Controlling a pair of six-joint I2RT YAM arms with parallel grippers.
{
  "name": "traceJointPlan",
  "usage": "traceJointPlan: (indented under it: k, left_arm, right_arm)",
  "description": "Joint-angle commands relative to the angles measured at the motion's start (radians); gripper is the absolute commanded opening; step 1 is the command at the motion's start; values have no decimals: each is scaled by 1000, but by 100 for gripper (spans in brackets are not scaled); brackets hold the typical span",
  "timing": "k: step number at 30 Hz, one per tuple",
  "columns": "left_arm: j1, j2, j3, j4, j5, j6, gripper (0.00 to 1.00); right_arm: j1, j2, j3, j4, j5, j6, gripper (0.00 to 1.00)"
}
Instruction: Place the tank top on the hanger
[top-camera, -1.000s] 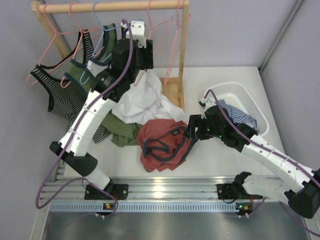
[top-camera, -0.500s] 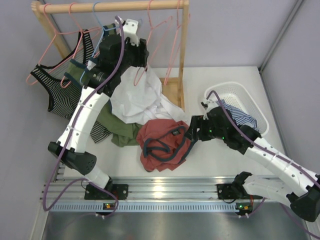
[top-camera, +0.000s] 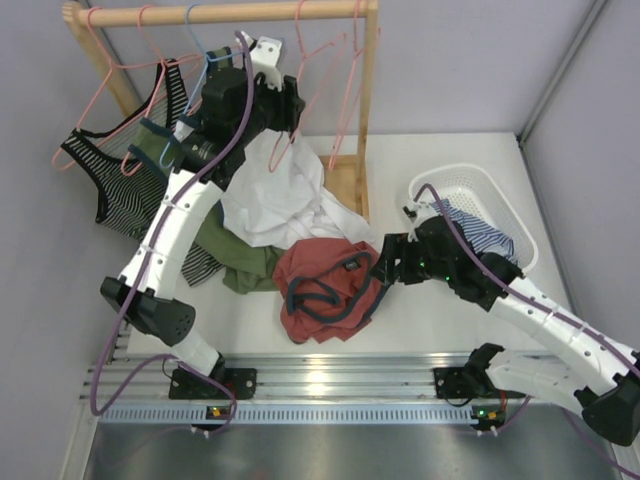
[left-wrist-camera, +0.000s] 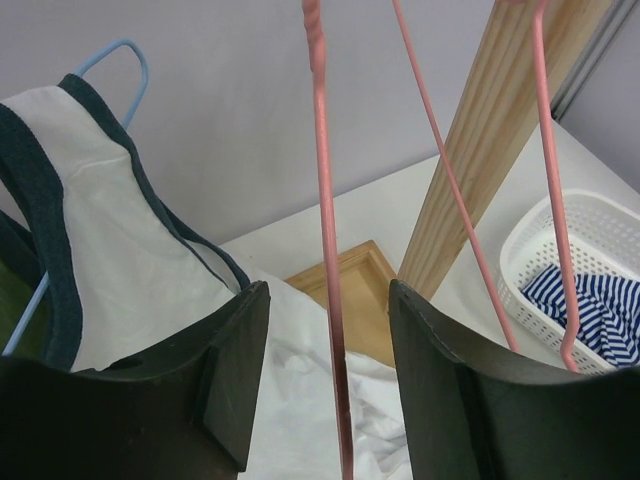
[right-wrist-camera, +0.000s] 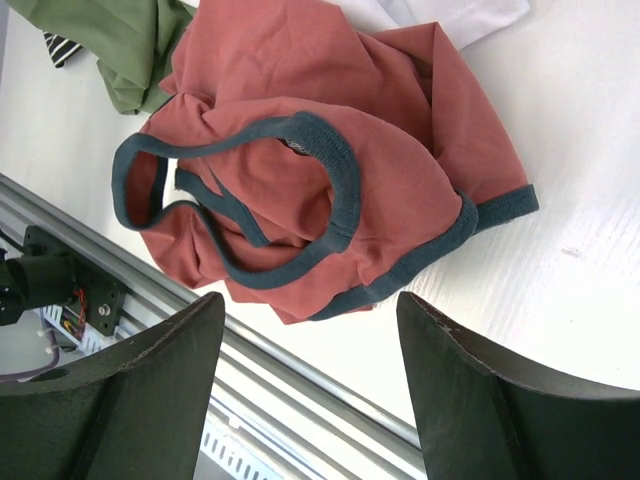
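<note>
My left gripper should next move gently outward and close on the pink hanger's thin wire. The hanger's wire is just outward, lined up between its open fingers.
The rust-red tank top (top-camera: 325, 285) lies crumpled on the table near the front edge, its navy trim in loops; it also shows in the right wrist view (right-wrist-camera: 300, 120). My right gripper (top-camera: 383, 262) is open and empty just right of it, above the table (right-wrist-camera: 310, 310). The pink hanger (top-camera: 322, 70) hangs from the wooden rack. My left gripper (top-camera: 285, 100) is raised at the rack and open, and one thin pink wire of the hanger (left-wrist-camera: 325, 250) runs between its jaws (left-wrist-camera: 328, 300) without touching either.
The wooden rack (top-camera: 220, 14) holds more pink hangers and a light blue hanger (left-wrist-camera: 120, 55) with a white navy-trimmed top (left-wrist-camera: 110, 260). White cloth (top-camera: 280, 205) and olive cloth (top-camera: 240, 262) lie heaped. A white basket (top-camera: 468, 185) stands at the right, and a metal rail (top-camera: 320, 375) runs in front.
My left gripper has moved a little toward the rack's bar, up to the pink hanger. The right gripper has barely shifted. The tank top has not moved.
</note>
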Motion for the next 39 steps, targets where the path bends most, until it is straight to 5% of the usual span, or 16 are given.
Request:
traceJointPlan:
  k: [1,19,24,27,39]
  left_arm:
    - [1,10,-7,92,-4,6,56]
    - [1,33,-48,167,-21,-17,48]
    - [1,39,-48,178,-19,-17,30]
    - [1,36,-47,189,-23,-8,0]
    - [1,8,-33,272,-79,-17,0]
  right_arm:
    - [-9,-32,0,2,10,5,70]
    - [-9,-56,-11,-11,19,9,68]
    - [-10,-55,-11,-6,18,7,66]
    - [-9,-53,-8,-7,16,7,64]
    - [-9,-47,6,-18,13,-4,60]
